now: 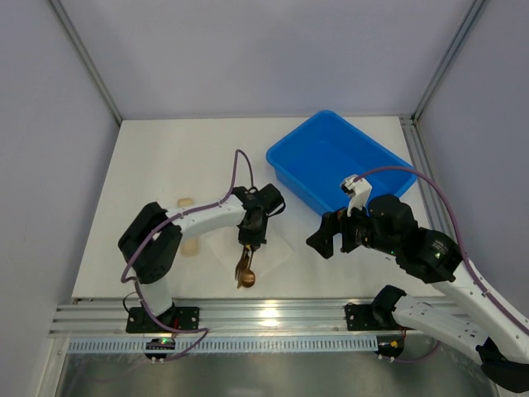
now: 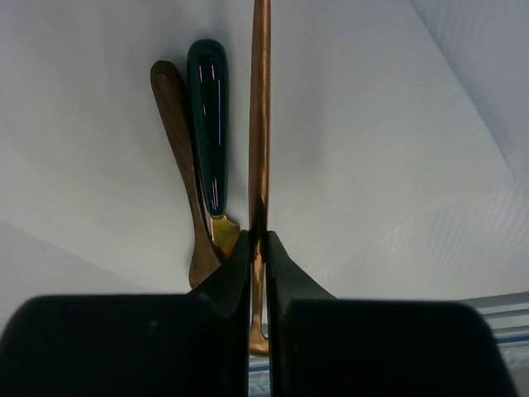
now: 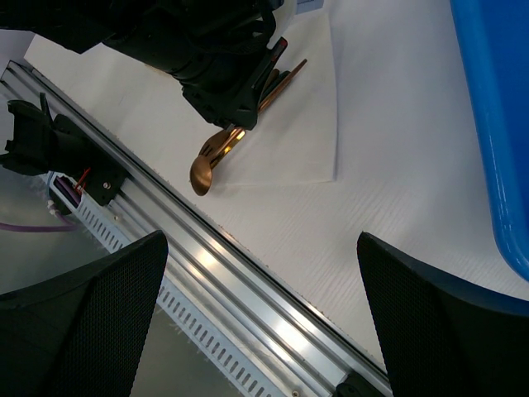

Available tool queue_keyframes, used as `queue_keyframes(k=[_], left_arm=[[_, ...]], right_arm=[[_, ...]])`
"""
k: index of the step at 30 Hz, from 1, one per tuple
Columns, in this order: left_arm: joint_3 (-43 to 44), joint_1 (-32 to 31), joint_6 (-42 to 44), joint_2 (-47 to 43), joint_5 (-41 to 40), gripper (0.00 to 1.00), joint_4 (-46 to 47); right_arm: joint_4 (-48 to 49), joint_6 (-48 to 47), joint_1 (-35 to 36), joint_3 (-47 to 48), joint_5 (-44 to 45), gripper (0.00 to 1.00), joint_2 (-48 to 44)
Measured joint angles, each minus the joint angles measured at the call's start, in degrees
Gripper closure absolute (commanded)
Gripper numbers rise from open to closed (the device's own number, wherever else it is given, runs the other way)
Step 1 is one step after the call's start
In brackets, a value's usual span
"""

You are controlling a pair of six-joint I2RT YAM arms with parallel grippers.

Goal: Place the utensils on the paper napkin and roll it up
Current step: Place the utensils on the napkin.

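Observation:
The gap to the spoon's handle needs to close, so my left gripper should next lower onto the napkin [image 2: 240, 217] and shift toward the dark green-handled utensil [image 2: 208, 124].
The white paper napkin [image 1: 277, 250] lies near the front edge and also shows in the left wrist view [image 2: 372, 124] and the right wrist view [image 3: 302, 124]. My left gripper [image 1: 251, 238] [image 2: 258, 238] is low over it, shut on the slim bronze handle of the spoon [image 2: 260, 107], held on edge. The spoon's bowl [image 3: 201, 174] sticks out past the napkin toward the rail. The bronze fork [image 2: 177, 124] [image 3: 221, 145] and a dark green-handled utensil [image 2: 208, 124] lie beside it on the napkin. My right gripper [image 1: 326, 238] [image 3: 260, 273] is open and empty, above the table to the right.
A blue bin [image 1: 339, 161] stands at the back right, its wall in the right wrist view [image 3: 496, 124]. A tan cylinder [image 1: 187, 202] lies left of the napkin, partly under my left arm. The metal rail [image 1: 264, 314] runs along the front edge.

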Motion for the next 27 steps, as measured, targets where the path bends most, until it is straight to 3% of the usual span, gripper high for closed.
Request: queue_keyframes(k=[27], left_arm=[[-5.0, -0.1, -1.1, 0.0, 0.2, 1.0, 2.1]], right_arm=[[0.0, 0.0, 0.0, 0.0, 0.0, 0.0, 0.0]])
